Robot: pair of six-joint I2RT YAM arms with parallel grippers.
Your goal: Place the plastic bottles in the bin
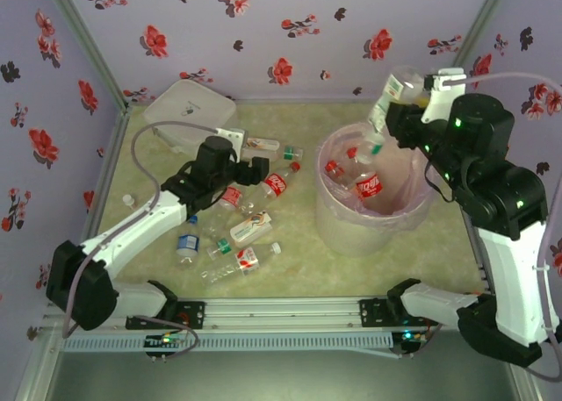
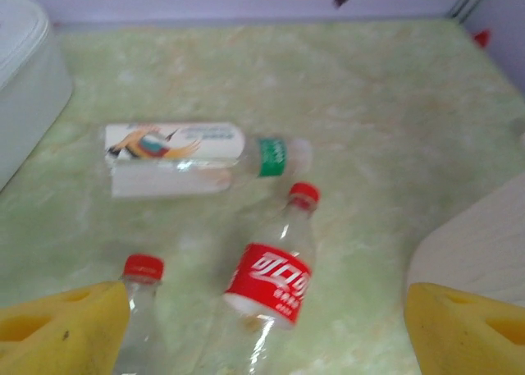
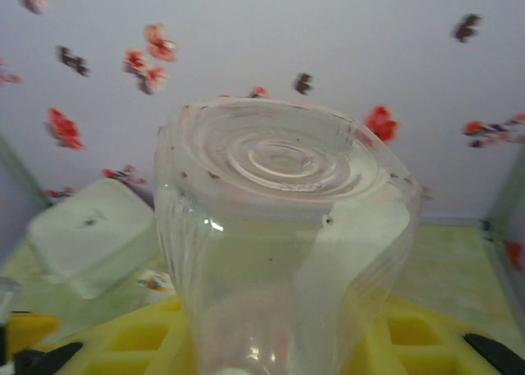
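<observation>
My right gripper is above the bin's opening [image 1: 385, 176] and should tip downward and lower into it, because the clear bottle is still above the bin's rim.
Several plastic bottles lie on the green table left of the bin [image 1: 338, 230], a pale bucket lined with a pink bag. Two red-labelled bottles [image 1: 367, 186] lie inside it. My left gripper [image 1: 241, 171] hovers open over the pile. Between its yellow fingers [image 2: 61, 330] lies a red-labelled, red-capped bottle [image 2: 275, 281], untouched. A second red-capped bottle [image 2: 141, 309] lies by the left finger, and a white-labelled, green-capped one [image 2: 193, 152] lies farther off. My right gripper [image 1: 399, 107] is shut on a clear bottle [image 3: 279, 227], held above the bin's far rim.
A flat white lidded box [image 1: 189, 110] sits in the back left corner, also seen in the left wrist view [image 2: 25, 80]. Flowered walls close the table at back and sides. More bottles [image 1: 246, 259] lie near the front left, close to the left arm.
</observation>
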